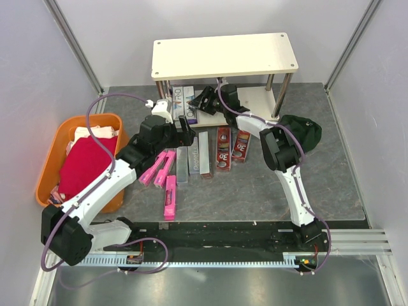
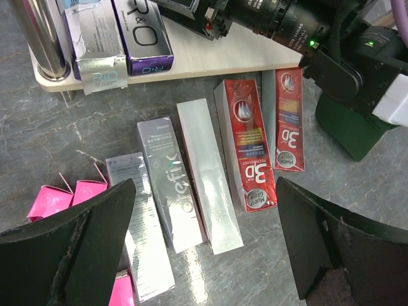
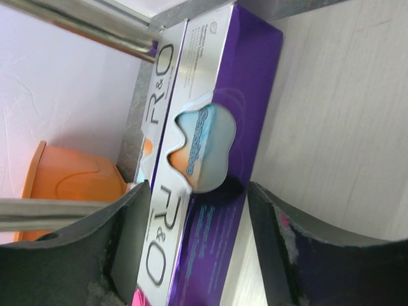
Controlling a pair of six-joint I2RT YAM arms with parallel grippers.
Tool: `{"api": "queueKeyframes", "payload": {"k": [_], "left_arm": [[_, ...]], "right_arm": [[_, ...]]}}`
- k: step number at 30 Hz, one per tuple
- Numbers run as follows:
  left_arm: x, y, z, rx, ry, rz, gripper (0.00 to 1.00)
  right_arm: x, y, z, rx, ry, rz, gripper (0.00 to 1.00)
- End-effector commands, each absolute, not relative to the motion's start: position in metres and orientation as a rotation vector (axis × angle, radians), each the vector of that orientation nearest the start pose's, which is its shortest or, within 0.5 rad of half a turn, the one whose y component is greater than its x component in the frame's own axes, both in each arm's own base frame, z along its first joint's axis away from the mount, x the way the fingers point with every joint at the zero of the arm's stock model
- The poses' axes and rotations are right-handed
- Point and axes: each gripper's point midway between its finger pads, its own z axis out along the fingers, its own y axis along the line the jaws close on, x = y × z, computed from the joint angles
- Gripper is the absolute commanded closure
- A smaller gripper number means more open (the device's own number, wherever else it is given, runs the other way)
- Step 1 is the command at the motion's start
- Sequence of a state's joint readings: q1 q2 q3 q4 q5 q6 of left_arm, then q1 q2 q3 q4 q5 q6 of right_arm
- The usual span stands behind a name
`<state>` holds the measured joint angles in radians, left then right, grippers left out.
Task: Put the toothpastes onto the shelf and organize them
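Observation:
The robot's left gripper will next shift toward the red boxes, then go down to the plain silver-topped box beside them.
The shelf (image 1: 223, 56) stands at the back; two white and purple "R&O" toothpaste boxes (image 1: 183, 102) lie on its lower board (image 2: 223, 57). My right gripper (image 3: 197, 188) reaches under the top board, its jaws open on either side of the purple box (image 3: 217, 127). On the table lie three pink boxes (image 1: 164, 171), three silver-grey ones (image 2: 207, 172) and two red "3D" boxes (image 2: 248, 150). My left gripper (image 2: 204, 185) hovers open and empty above the silver boxes; it also shows in the top view (image 1: 182, 131).
An orange basket (image 1: 48, 156) with a red cloth (image 1: 86, 162) stands at the left. A dark green bundle (image 1: 303, 134) lies right of the shelf. Chrome legs (image 2: 38, 32) stand at the board's corners. Walls close in the back and sides.

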<state>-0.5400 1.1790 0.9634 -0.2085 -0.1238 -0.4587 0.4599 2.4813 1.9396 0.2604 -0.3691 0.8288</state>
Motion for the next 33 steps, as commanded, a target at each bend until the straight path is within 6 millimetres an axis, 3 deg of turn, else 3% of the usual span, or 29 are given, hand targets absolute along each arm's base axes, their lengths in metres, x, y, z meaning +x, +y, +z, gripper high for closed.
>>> {"api": "queueKeyframes", "payload": {"k": [1,2,3,4,5,7,8,9,10,11,13,14,15,16,18,19,21,22,24,28,33], "left_arm": [[0.334,-0.198,0.228,0.021,2.028,-0.529,0.02],[0.333,-0.198,0.227,0.023,2.031,-0.528,0.02],[0.334,-0.198,0.226,0.024,2.035,-0.529,0.01],[0.333,-0.200,0.224,0.031,2.040,-0.533,0.01],[0.333,-0.201,0.221,0.034,2.050,-0.534,0.01],[0.332,-0.204,0.212,0.047,2.078,-0.542,0.00],[0.332,-0.206,0.209,0.051,2.086,-0.551,0.00],[0.331,-0.208,0.206,0.055,2.099,-0.558,0.00],[0.331,-0.209,0.200,0.055,2.112,-0.561,0.00],[0.331,-0.211,0.194,0.054,2.132,-0.561,0.00],[0.332,-0.213,0.186,0.057,2.152,-0.564,0.00],[0.332,-0.214,0.179,0.059,2.175,-0.560,0.00],[0.332,-0.216,0.176,0.064,2.183,-0.562,0.00],[0.333,-0.217,0.173,0.066,2.192,-0.564,0.00],[0.333,-0.221,0.159,0.074,2.230,-0.565,0.00],[0.335,-0.224,0.156,0.075,2.238,-0.565,0.00],[0.339,-0.229,0.142,0.082,2.273,-0.553,0.00],[0.339,-0.234,0.139,0.091,2.282,-0.555,0.00],[0.341,-0.241,0.121,0.109,2.327,-0.539,0.01],[0.347,-0.256,0.102,0.119,2.376,-0.532,0.05],[0.353,-0.269,0.089,0.143,2.402,-0.554,0.11]], "right_arm": [[0.555,0.370,0.111,0.120,2.044,1.145,0.26],[0.551,0.362,0.103,0.139,2.058,1.123,0.23],[0.552,0.357,0.122,0.142,2.015,1.117,0.22],[0.547,0.351,0.116,0.153,2.028,1.103,0.21],[0.546,0.346,0.132,0.152,2.002,1.099,0.19],[0.539,0.338,0.132,0.149,2.011,1.079,0.18],[0.535,0.334,0.147,0.143,1.988,1.082,0.18],[0.532,0.331,0.150,0.137,1.987,1.066,0.18],[0.525,0.326,0.144,0.141,2.008,1.054,0.17],[0.519,0.324,0.159,0.133,1.987,1.054,0.17],[0.505,0.317,0.154,0.134,2.011,1.044,0.17],[0.499,0.313,0.165,0.131,1.999,1.042,0.17],[0.489,0.308,0.156,0.139,2.026,1.030,0.17],[0.482,0.304,0.170,0.131,2.003,1.031,0.17],[0.467,0.293,0.163,0.146,2.032,0.998,0.17],[0.461,0.287,0.179,0.140,2.002,0.981,0.17],[0.448,0.277,0.172,0.143,2.028,0.940,0.17],[0.443,0.270,0.182,0.139,2.010,0.917,0.17],[0.433,0.262,0.178,0.140,2.025,0.890,0.17],[0.415,0.250,0.183,0.117,2.039,0.853,0.17],[0.396,0.242,0.170,0.104,2.079,0.836,0.17]]}}
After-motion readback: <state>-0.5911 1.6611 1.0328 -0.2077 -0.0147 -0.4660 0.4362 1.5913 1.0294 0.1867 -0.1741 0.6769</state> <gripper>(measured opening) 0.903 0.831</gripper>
